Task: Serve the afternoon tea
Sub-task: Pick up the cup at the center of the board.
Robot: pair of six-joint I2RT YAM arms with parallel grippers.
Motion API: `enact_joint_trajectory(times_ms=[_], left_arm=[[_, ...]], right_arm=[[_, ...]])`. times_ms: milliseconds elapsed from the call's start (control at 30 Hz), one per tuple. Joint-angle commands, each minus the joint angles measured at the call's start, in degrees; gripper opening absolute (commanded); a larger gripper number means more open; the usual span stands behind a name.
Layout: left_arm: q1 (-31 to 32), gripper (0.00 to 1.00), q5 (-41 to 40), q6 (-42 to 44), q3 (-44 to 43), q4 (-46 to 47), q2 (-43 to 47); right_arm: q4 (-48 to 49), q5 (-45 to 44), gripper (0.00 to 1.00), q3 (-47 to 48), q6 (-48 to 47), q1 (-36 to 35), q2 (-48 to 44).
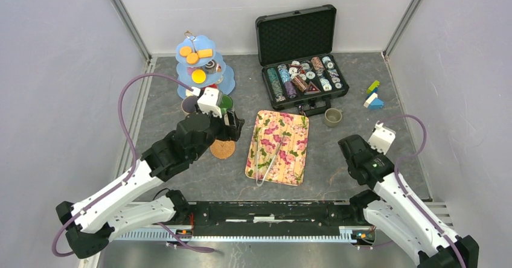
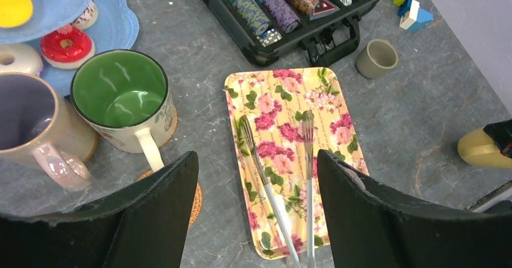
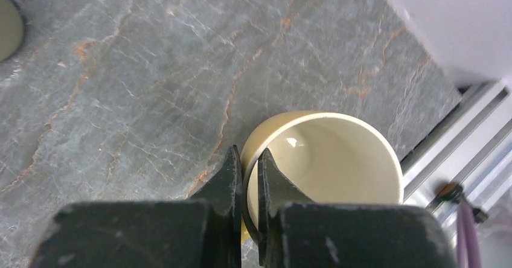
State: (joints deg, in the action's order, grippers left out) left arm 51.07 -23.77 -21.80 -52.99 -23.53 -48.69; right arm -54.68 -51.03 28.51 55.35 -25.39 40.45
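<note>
I need to lift the mug across with my right gripper next, lower it and let go, because the bare woven coaster is past the tray (image 2: pixel 284 99), to the left in the top view.
My right gripper (image 3: pixel 249 159) is shut on the rim of a yellow mug (image 3: pixel 338 159), one finger inside and one outside; the mug is held up in the air over the table's front right part. My left gripper (image 2: pixel 256 177) hangs open and holds nothing, above the gap between a woven coaster (image 2: pixel 147 174) and the floral tray (image 2: pixel 284 99). A green-lined mug (image 2: pixel 121 96) sits on another coaster, and a lilac mug (image 2: pixel 30 120) stands to its left. The blue tiered stand (image 1: pixel 199 63) holds orange-yellow biscuits (image 1: pixel 192 55) and a red donut (image 2: pixel 66 43).
Metal tongs (image 2: pixel 265 183) lie on the tray. An open black case of poker chips (image 1: pixel 302 57) stands at the back, with a small grey cup (image 1: pixel 332 117) in front of it. Coloured blocks (image 1: pixel 374 96) lie at the back right. Grey walls close both sides.
</note>
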Motion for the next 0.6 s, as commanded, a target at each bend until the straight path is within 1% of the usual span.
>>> enact_joint_trajectory(times_ms=[0, 33, 67, 100, 133, 233, 267, 333, 400, 500, 567], left_arm=[[-0.5, 0.79, -2.7, 5.3, -2.8, 0.8, 1.0], [-0.5, 0.79, -3.2, 5.6, -2.9, 0.7, 1.2], [-0.6, 0.79, -3.8, 5.7, -3.0, 0.6, 1.5], [-0.5, 0.78, -4.5, 5.8, -3.1, 0.5, 2.0], [-0.5, 0.78, -5.2, 5.8, -3.2, 0.5, 2.4], [-0.5, 0.78, -7.3, 5.9, -3.0, 1.0, 5.3], [-0.5, 0.77, -8.1, 6.0, -2.8, 1.2, 6.5], [-0.5, 0.77, -9.9, 6.1, -2.4, 1.7, 8.5], [-0.5, 0.77, -11.6, 6.3, -1.8, 2.3, 10.6], [-0.5, 0.77, -13.9, 5.6, -1.8, 1.1, 13.5], [-0.5, 0.77, -14.8, 4.7, -1.8, -0.1, 15.9]], right_arm=[[13.0, -3.4, 0.00, 6.8, -22.1, -0.1, -0.7], [18.5, 0.2, 0.00, 7.6, -31.9, -0.1, -0.8], [24.3, 6.6, 0.00, 8.1, -40.1, -0.2, -0.6], [27.8, 12.0, 0.00, 9.0, -47.8, -0.1, 0.0], [28.8, 16.7, 0.00, 11.7, -52.0, -0.2, 1.4], [30.1, 26.7, 0.00, 20.3, -61.4, -0.4, 5.4], [31.5, 32.2, 0.00, 21.7, -65.6, -0.4, 6.2], [34.9, 47.9, 0.00, 23.5, -73.6, -0.7, 7.8], [38.2, 57.1, 0.00, 25.5, -76.5, -1.7, 10.5], [40.6, 69.4, 0.00, 28.7, -80.5, -6.1, 15.5], [39.6, 76.6, 0.00, 29.9, -88.6, -11.2, 18.8]])
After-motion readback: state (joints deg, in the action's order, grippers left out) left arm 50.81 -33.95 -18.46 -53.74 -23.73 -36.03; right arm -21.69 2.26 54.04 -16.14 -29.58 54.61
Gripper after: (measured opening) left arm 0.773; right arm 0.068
